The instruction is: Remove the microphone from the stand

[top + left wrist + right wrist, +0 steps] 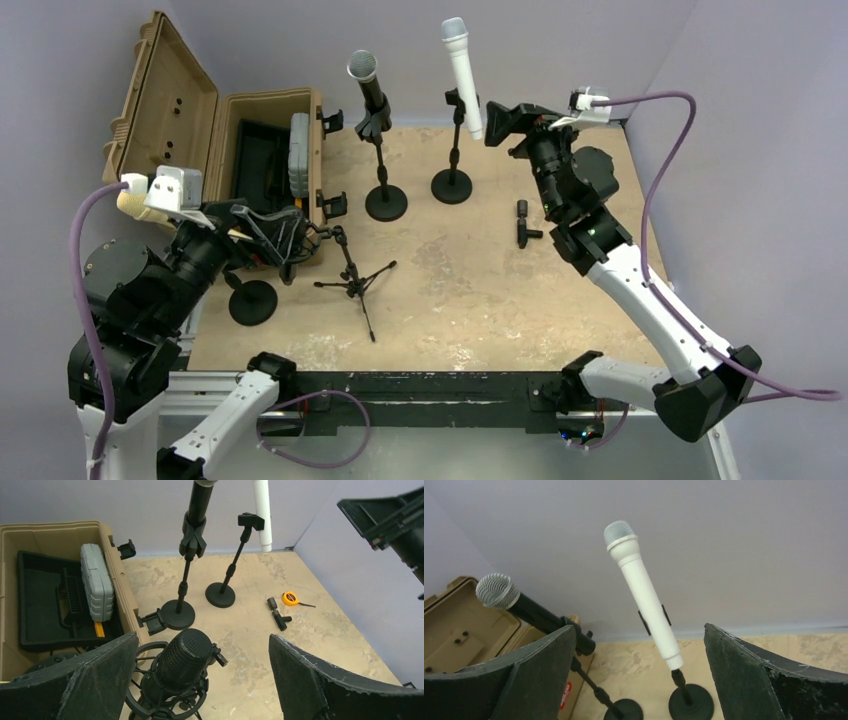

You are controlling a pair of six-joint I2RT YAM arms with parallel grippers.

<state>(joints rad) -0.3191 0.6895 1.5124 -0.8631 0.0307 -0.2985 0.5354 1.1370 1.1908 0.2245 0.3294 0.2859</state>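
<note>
The white microphone's upper body (461,68) (637,580) is outward of the right gripper's open fingers, so the right gripper next needs to move outward and to the left in the top view to get around it.
A white microphone (462,75) stands tilted in the clip of a black round-based stand (451,186) at the back of the table. My right gripper (496,124) is open just right of its lower end. In the right wrist view the white microphone (644,595) shows between the spread fingers (539,675), untouched. A black handheld microphone (368,85) sits on a second stand (386,203). My left gripper (203,637) is open above a black studio microphone (182,657), which rests in a shock mount on a small tripod (355,285).
An open tan case (270,110) with a grey box (298,150) inside stands at the back left. A small black adapter (523,222) and a yellow tape measure (289,598) lie on the table's right part. A round-based stand with a gold microphone (252,302) sits near the left arm.
</note>
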